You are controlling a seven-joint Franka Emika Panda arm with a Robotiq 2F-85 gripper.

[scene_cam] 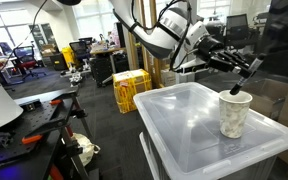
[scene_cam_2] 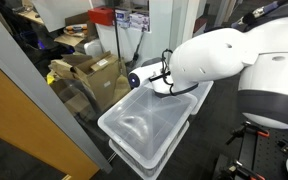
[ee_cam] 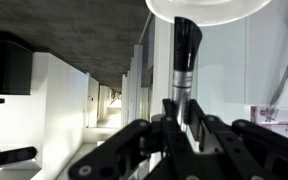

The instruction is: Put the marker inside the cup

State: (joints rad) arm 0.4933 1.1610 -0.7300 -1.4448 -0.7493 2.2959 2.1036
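I will move my gripper slightly farther over the cup's opening (scene_cam: 235,96) (ee_cam: 220,7) and let go of the marker, because the marker's tip is only at the cup's rim.
The whitish paper cup (scene_cam: 234,114) stands upright on the lid of a translucent plastic bin (scene_cam: 184,125). My gripper (scene_cam: 246,72) is just above the cup's rim and is shut on the black marker (scene_cam: 238,89), which slants down with its tip at the cup's mouth. In the wrist view the marker (ee_cam: 185,52) sticks out from between the jaws (ee_cam: 183,112) toward the cup's round white rim (ee_cam: 206,10). In an exterior view the arm's white body (scene_cam_2: 209,60) hides the cup and the marker.
The bin shows in both exterior views (scene_cam_2: 144,125) and sits on a stack of bins. A yellow crate (scene_cam: 130,88) stands on the floor behind. Cardboard boxes (scene_cam_2: 89,70) lie beyond a glass wall. A dark bench with tools (scene_cam: 34,125) is nearby.
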